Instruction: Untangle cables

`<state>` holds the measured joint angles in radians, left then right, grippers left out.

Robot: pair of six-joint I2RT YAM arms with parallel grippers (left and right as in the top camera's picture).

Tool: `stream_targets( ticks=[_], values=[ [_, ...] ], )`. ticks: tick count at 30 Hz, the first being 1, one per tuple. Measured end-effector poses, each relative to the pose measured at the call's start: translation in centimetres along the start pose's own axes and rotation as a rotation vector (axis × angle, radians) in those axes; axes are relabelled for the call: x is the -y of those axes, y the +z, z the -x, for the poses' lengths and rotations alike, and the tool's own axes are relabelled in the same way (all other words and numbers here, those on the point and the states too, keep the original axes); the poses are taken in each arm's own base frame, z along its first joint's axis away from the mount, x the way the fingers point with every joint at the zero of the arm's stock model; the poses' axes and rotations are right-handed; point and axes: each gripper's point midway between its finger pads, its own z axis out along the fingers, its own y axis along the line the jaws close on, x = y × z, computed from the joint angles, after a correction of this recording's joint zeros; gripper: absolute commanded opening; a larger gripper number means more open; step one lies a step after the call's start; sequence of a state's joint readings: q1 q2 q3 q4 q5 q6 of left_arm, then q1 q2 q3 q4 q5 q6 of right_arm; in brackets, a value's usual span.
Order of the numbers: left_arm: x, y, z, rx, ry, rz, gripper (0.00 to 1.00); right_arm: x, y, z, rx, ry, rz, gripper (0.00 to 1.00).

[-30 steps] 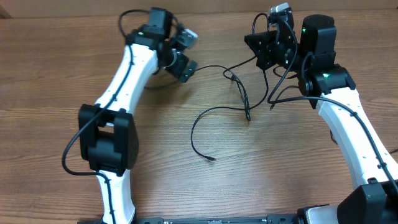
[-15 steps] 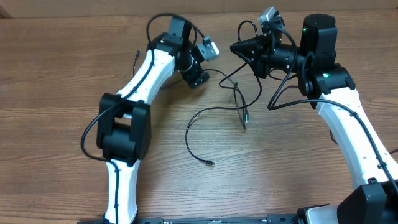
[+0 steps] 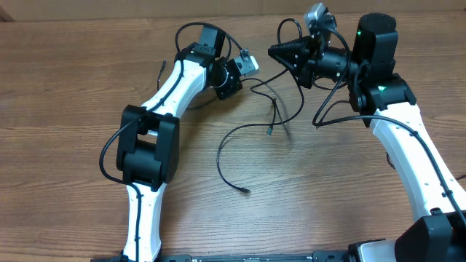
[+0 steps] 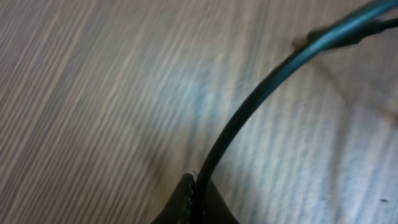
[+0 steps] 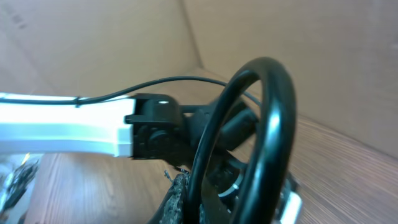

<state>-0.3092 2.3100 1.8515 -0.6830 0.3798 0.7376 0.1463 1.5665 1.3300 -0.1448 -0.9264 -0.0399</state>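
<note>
My right gripper next pulls its cable loop to the right in the overhead view, to release it over the wooden table past its arm (image 3: 442, 94), because pieces of cable cross between both grippers.
Thin black cables (image 3: 275, 108) run between my two grippers at the back of the wooden table. One strand hangs down to a plug end (image 3: 271, 132), and a long loop (image 3: 222, 149) lies on the wood, ending in a small plug (image 3: 246, 191). My left gripper (image 3: 245, 81) is shut on a cable; in the left wrist view the strand (image 4: 249, 106) rises from between the pinched fingertips (image 4: 186, 199). My right gripper (image 3: 274, 52) is raised and shut on another stretch, a black cable loop (image 5: 273, 124) standing up out of its fingertips (image 5: 180, 196).
Another thin cable end (image 3: 162, 68) pokes out behind the left arm (image 3: 171, 84). The right arm's own thicker wires (image 3: 328, 109) hang below its wrist. The left arm fills the middle of the right wrist view. Bare wood (image 3: 328, 204) spreads across the front.
My left gripper swung right toward the right gripper and went from open to shut on a cable. The hanging plug end lifted slightly off the table. The right gripper turned left and stayed shut.
</note>
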Motion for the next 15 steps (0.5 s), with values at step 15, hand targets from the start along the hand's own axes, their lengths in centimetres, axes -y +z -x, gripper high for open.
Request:
stream_targets(
  ticks=[15],
  values=[
    [-13.0,-10.6,-21.6,-0.171,-1.242,0.379,0.05,10.8,-6.8,3.2,0.194,0.201,-0.470,0.04]
  ],
)
